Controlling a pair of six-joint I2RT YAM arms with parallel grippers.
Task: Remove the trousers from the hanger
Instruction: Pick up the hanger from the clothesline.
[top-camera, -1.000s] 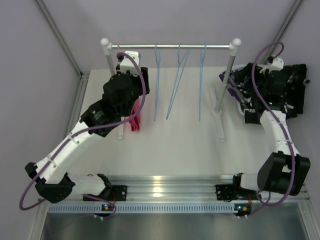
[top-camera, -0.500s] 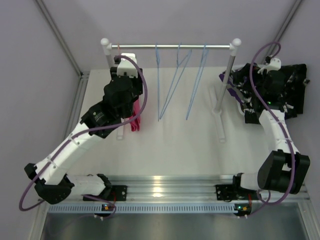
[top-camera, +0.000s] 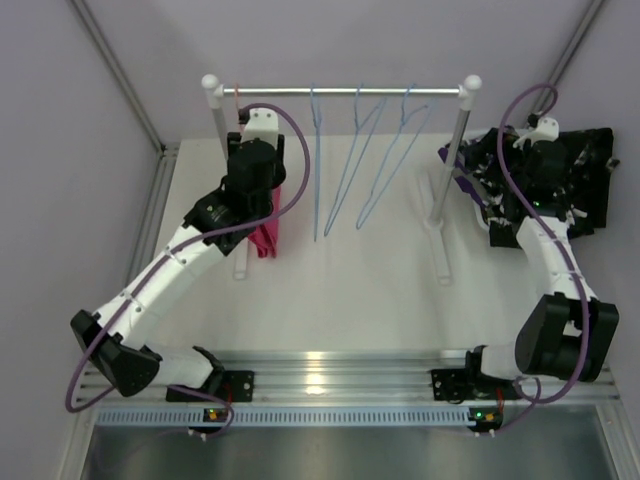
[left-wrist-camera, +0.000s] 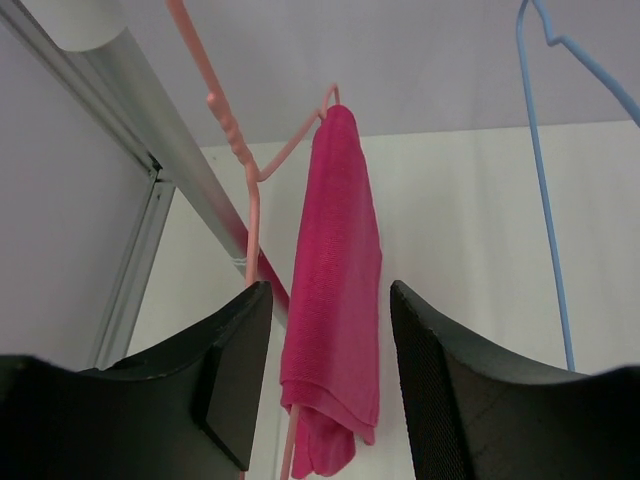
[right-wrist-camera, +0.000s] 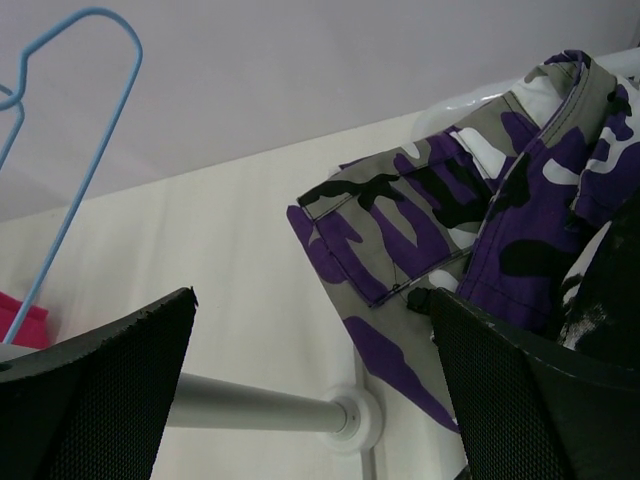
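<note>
Next, the left gripper shifts to the left in the wrist view onto the pink hanger's near arm (left-wrist-camera: 252, 228), since that arm is outside the gripper's fingers on that side.
The hot pink trousers (left-wrist-camera: 335, 290) hang folded over a pink hanger (left-wrist-camera: 240, 160) at the left end of the rack rail (top-camera: 340, 92). My left gripper (left-wrist-camera: 330, 380) is open, with one jaw on each side of the pink cloth, not touching it. In the top view it (top-camera: 262, 200) is just above the pink trousers (top-camera: 267, 235). My right gripper (right-wrist-camera: 310, 390) is open and empty beside the purple-white-black camouflage trousers (right-wrist-camera: 440, 220), which lie by the right rack post. Black trousers with white print (top-camera: 590, 170) lie in a pile at the far right. The yellow-olive pair is out of view.
Three empty blue hangers (top-camera: 355, 150) hang on the rail, tilted to the right. The rack's left post (top-camera: 212, 110) and right post (top-camera: 462, 140) stand on foot bars on the white table (top-camera: 340, 290). The right post (right-wrist-camera: 260, 408) lies close under my right gripper.
My left gripper has moved toward the rail and down over the pink trousers. The lower end of the right-hand blue hanger has swung to the left. The right arm has barely moved.
</note>
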